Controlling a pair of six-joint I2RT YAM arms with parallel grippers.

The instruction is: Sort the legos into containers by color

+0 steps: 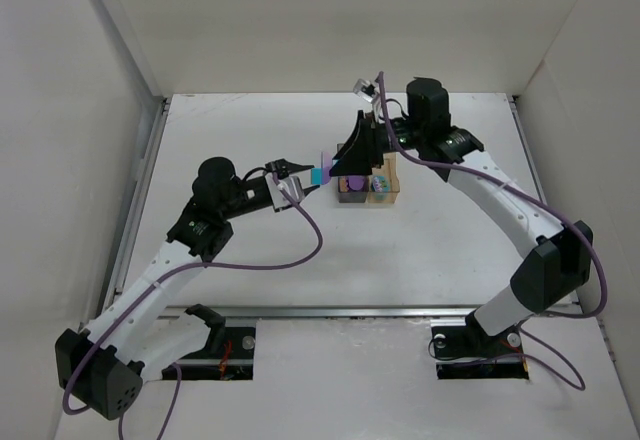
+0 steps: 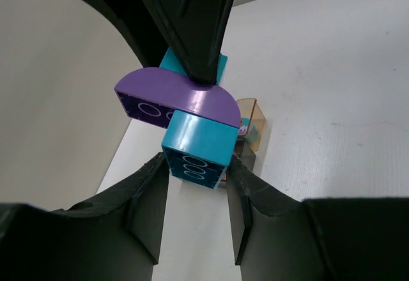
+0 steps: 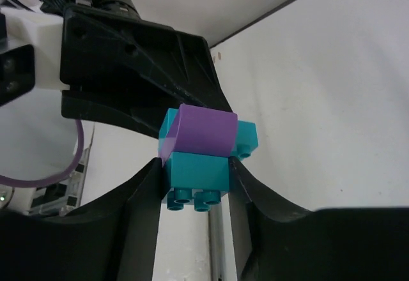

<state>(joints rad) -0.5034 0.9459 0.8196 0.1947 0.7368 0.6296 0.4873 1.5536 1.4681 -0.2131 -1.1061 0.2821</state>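
My left gripper should move my teal brick over the amber bin holding teal (image 1: 382, 182) (image 2: 253, 127), which is below the gripper and to its right in the top view, then lower the brick and release it.
A small stack of legos hangs in the air between my two grippers: a teal brick, a purple half-round piece (image 2: 179, 99) and a second teal brick. My left gripper (image 2: 195, 166) is shut on one teal brick (image 2: 195, 148). My right gripper (image 3: 195, 175) is shut on the other teal brick (image 3: 198, 168), with the purple piece (image 3: 203, 131) above it. In the top view the stack (image 1: 321, 168) is just left of the joined containers, between the left gripper (image 1: 308, 180) and the right gripper (image 1: 337, 166). The dark grey bin (image 1: 351, 196) holds a purple brick. The amber bin (image 1: 390, 193) holds small pieces.
The bins stand at the middle of the white table (image 1: 330, 250). White walls close in the left, right and back sides. The amber bin (image 2: 254, 124) shows just to the right of the stack in the left wrist view. Purple cables trail from both arms.
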